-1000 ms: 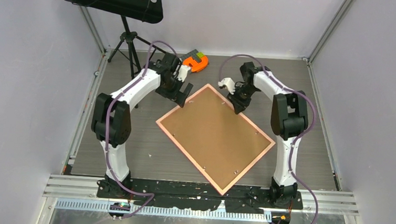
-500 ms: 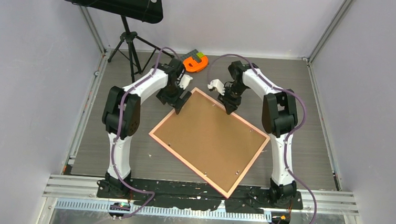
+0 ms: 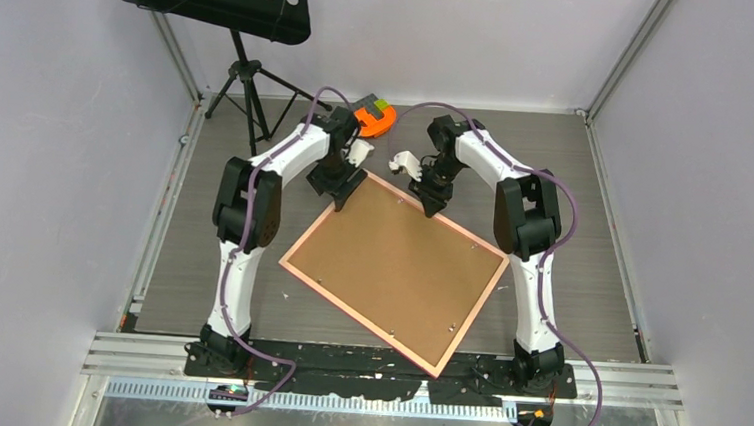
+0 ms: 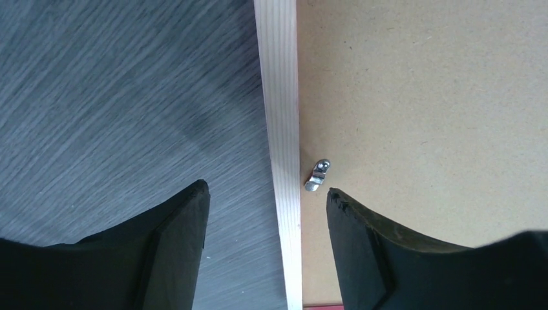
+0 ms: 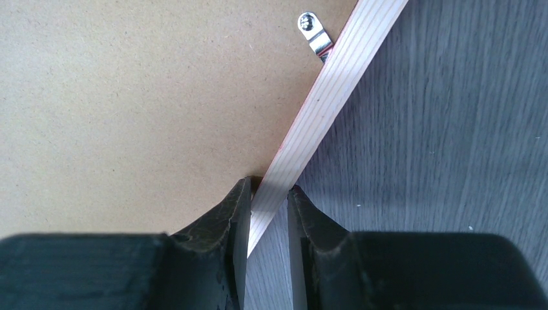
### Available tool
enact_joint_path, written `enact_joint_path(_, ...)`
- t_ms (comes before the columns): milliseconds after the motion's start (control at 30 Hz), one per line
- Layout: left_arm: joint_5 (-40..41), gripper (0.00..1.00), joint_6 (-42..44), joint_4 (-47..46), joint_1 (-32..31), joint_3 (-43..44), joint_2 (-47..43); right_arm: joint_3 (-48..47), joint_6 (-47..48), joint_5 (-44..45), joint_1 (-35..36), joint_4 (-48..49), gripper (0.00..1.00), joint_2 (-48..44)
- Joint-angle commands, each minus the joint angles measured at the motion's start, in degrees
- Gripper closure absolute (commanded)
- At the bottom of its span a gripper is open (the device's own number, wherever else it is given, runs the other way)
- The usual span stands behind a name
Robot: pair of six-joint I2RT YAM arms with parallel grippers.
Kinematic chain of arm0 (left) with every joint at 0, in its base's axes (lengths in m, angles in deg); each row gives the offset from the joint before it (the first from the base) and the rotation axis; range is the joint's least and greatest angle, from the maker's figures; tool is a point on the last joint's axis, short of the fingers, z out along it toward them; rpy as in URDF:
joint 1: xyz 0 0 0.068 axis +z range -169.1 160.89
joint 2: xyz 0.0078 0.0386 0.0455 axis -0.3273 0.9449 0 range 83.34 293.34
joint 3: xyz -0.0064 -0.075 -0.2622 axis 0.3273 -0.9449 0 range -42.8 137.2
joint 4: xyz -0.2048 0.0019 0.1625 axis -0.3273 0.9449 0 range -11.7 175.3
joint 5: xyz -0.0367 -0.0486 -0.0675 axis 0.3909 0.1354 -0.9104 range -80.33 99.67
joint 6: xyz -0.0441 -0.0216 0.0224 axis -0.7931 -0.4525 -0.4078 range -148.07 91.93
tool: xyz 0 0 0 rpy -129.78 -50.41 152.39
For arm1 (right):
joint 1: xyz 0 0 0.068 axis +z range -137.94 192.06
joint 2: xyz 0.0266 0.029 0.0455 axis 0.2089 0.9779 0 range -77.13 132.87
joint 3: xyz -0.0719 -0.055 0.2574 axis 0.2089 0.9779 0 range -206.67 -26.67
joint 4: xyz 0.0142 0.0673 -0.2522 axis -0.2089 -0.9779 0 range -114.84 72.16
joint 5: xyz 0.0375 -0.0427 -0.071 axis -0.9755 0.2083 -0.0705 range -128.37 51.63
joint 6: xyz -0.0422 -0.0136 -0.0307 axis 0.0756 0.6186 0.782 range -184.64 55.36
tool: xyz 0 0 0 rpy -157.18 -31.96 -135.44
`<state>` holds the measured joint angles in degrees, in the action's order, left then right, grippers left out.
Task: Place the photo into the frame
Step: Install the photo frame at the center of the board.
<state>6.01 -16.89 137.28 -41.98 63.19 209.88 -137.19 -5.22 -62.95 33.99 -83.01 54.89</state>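
Note:
My right gripper swings the pale bar [image 5: 336, 90] outward next, toward the orange tape-like object, and releases it, since bare table lies outward of the gripper there.
The frame [image 3: 348, 308] lies face down on the table, its salmon-pink border round a brown backing board [image 3: 394, 269]. The photo is hidden. My right gripper [image 3: 430, 205] is at the far edge and is shut on the frame's pale rail [image 5: 336, 90], one finger on the board and one on the table side [image 5: 269, 186]. My left gripper [image 3: 338, 200] is at the far left corner and stands open astride the rail [image 4: 281, 129], with a gap on both sides [image 4: 266, 188]. A small metal clip [image 4: 317, 175] lies just beyond its right finger.
An orange tape-like object [image 3: 373, 118] lies behind the grippers at the back of the table. A black music stand's tripod [image 3: 245, 83] stands at the back left. Another metal clip [image 5: 315, 32] sits on the board near the rail. Walls close in both sides.
The left gripper has come down and the right one has moved left, and the frame has turned and slid left with it. The left jaws have narrowed but still stand apart.

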Motion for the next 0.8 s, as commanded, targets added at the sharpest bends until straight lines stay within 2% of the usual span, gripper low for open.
enact_joint_path(0, -0.51, 0.35, 1.25, 2.29, -0.24, 3.16, 1.01, -1.21, 3.05, -0.91, 0.92, 1.72, 0.94, 1.41)
enact_joint_path(400, -1.23, 0.41, 1.39, 1.77, -0.32, 2.61, 2.19, -1.19, 2.50, -0.30, 0.83, 2.21, 0.94, 1.71)
enact_joint_path(767, -0.95, 0.56, 1.42, 0.05, -0.57, 2.17, 2.27, -0.96, 2.13, -0.11, 0.83, 2.45, 0.94, 1.99)
